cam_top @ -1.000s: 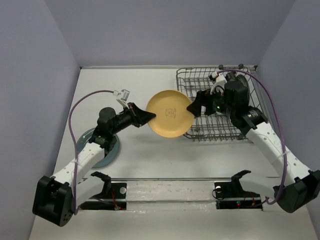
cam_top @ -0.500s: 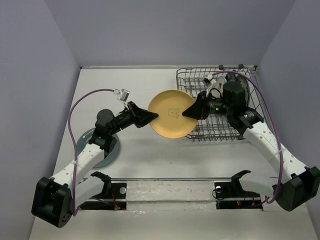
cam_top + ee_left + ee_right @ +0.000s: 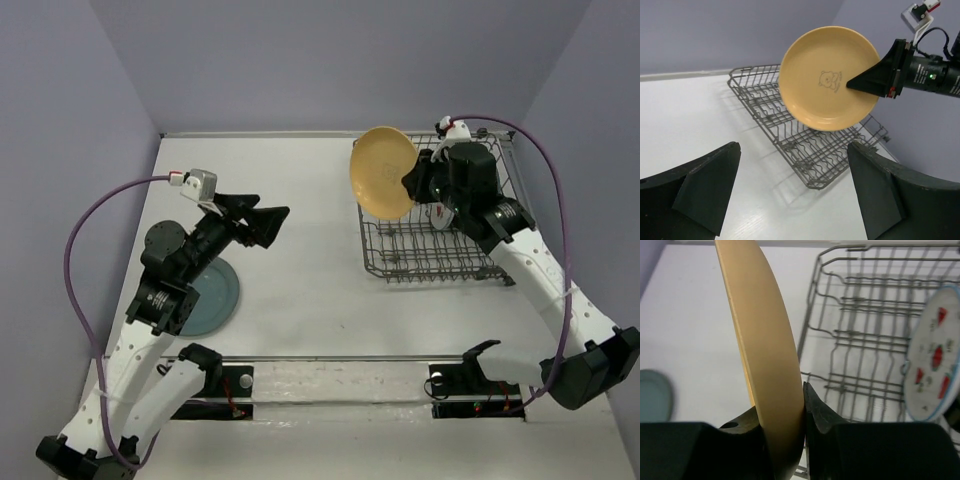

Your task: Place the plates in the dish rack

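Next I will tip my right gripper downward and lower the yellow plate (image 3: pixel 382 171) into the empty slots (image 3: pixel 418 224) beside the white plate, then release it, since those slots lie below the gripper.
My right gripper (image 3: pixel 408 186) is shut on the rim of the yellow plate (image 3: pixel 382 171), which stands on edge in the air over the left end of the dish rack (image 3: pixel 440 245). In the right wrist view the plate (image 3: pixel 765 350) is pinched edge-on between the fingers (image 3: pixel 822 412). A white plate with red fruit marks (image 3: pixel 935 365) stands inside the rack (image 3: pixel 865 335). My left gripper (image 3: pixel 274 222) is open and holds nothing, well left of the rack. A teal-blue plate (image 3: pixel 215 300) lies flat on the table under the left arm.
From the left wrist view the wire rack (image 3: pixel 805 145) lies ahead and right, with the yellow plate (image 3: pixel 827 80) above it. Purple walls enclose the white table (image 3: pixel 300 180) on three sides. A rail runs along the near edge (image 3: pixel 340 365).
The left gripper let go of the yellow plate, opened wide and drew back to the left. The right gripper shut on the plate and carried it up and back over the rack.
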{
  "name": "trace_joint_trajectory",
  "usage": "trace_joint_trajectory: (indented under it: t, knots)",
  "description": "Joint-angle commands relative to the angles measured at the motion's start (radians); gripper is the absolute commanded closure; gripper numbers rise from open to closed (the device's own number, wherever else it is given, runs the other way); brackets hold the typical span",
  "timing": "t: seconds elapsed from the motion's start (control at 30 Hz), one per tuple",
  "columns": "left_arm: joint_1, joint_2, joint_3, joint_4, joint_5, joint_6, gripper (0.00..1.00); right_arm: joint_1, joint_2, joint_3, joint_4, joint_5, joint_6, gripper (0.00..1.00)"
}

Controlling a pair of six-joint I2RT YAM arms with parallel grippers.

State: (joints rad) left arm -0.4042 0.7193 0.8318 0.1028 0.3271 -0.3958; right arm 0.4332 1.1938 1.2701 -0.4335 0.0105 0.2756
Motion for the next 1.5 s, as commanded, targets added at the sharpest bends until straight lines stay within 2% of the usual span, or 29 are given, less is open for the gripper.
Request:
trace_joint_trajectory:
  t: [0.0, 0.13, 0.4, 0.77, 1.47]
  knots:
    - [-0.001, -0.015, -0.077, -0.100, -0.103, 0.144, 0.01, -0.004, 0.076, 0.115, -0.051, 0.405, -0.117, 0.93]
    - [0.001, -0.021, -0.079, -0.130, -0.115, 0.158, 0.01, -0.004, 0.167, 0.156, -0.074, 0.598, -0.197, 0.93]
    - [-0.022, -0.040, -0.076, -0.146, -0.154, 0.172, 0.01, -0.004, 0.354, 0.193, -0.080, 0.761, -0.254, 0.93]
    - [-0.025, -0.040, -0.077, -0.149, -0.175, 0.176, 0.01, -0.073, 0.478, 0.196, -0.071, 0.677, -0.216, 0.93]
    - [-0.024, -0.029, -0.080, -0.147, -0.178, 0.173, 0.01, -0.082, 0.564, 0.063, -0.019, 0.520, -0.113, 0.93]
